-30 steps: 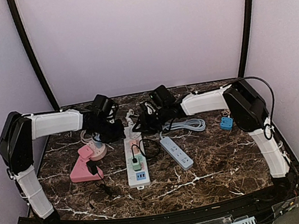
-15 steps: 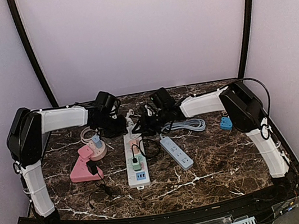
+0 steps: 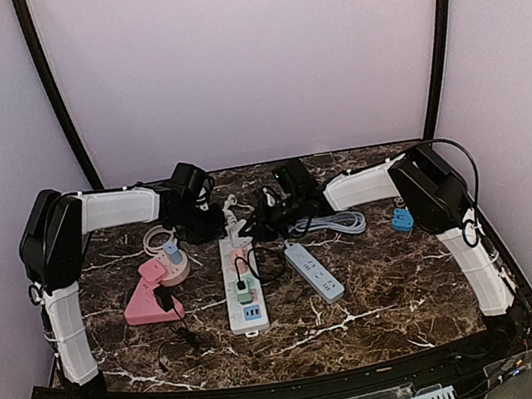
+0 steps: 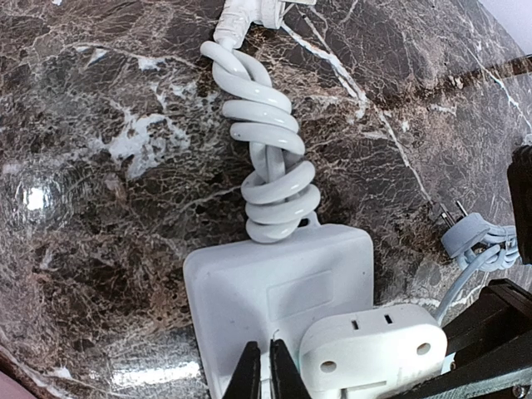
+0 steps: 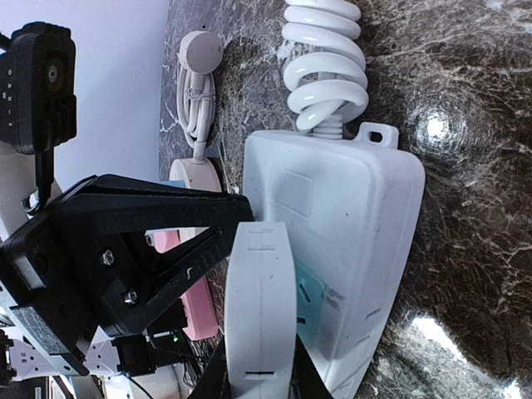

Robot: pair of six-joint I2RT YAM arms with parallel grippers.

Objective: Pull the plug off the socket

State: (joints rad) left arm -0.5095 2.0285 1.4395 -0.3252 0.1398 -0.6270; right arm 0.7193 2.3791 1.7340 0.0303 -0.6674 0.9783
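Observation:
I need to lift my right gripper off the socket next and carry the plug past the coiled cable, which is to its right in the top view. Then I need to lower the plug to let it go.
A white power strip lies in the middle of the table, and a white adapter plug sits at its far end. In the right wrist view, my right gripper is shut on the plug, one finger on each flat side. The plug stands against the strip's teal socket face and its prongs are hidden. In the left wrist view, my left gripper is shut, with its tips on the strip's end beside the plug. From above, the left gripper and the right gripper meet there.
A pink socket block with a black plug is at the left, next to a round white cable reel. A light blue strip and its coiled cable lie at the right. A small blue block lies further right. The white coiled cord runs back from the strip.
The left arm's elbow has swung up and to the right. The left gripper has shifted slightly, and both grippers stay at the strip's far end. The right gripper still holds the plug.

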